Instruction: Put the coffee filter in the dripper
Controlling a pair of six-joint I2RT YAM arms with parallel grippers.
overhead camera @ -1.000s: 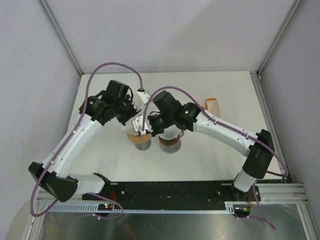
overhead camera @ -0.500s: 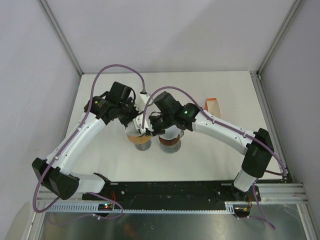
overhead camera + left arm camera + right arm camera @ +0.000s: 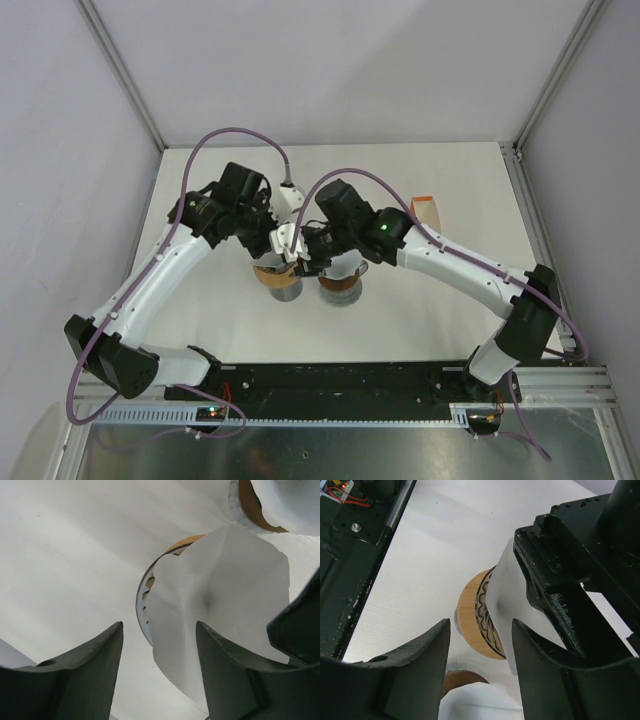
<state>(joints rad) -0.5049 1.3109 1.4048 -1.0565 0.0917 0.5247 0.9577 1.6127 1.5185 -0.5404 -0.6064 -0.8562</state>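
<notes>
Next, my right gripper rises from beside the dripper, then closes its fingers above the white coffee filter [image 3: 288, 264] [image 3: 505, 647].
A white coffee filter [image 3: 220, 595] rests folded over the mouth of the dripper [image 3: 145, 587], a cup with a wooden rim [image 3: 470, 612] and a dark ribbed inside. My left gripper [image 3: 159, 625] hovers just above it, open; the filter's lower edge lies near the right finger [image 3: 230, 675], with a gap showing. My right gripper [image 3: 481, 621] is open too, close beside the dripper and holding nothing. In the top view both grippers meet over the dripper [image 3: 281, 283], left gripper [image 3: 272, 250] and right gripper [image 3: 305, 258] almost touching.
A second wooden-based holder [image 3: 341, 287] with white filters [image 3: 480, 702] stands right next to the dripper. A small orange-and-white box [image 3: 428, 210] sits at the back right. The left gripper's black body [image 3: 580, 575] crowds the right wrist view.
Both grippers went from shut to open, letting go of the filter on the dripper. The right arm's elbow swung slightly outward; the left arm barely moved.
</notes>
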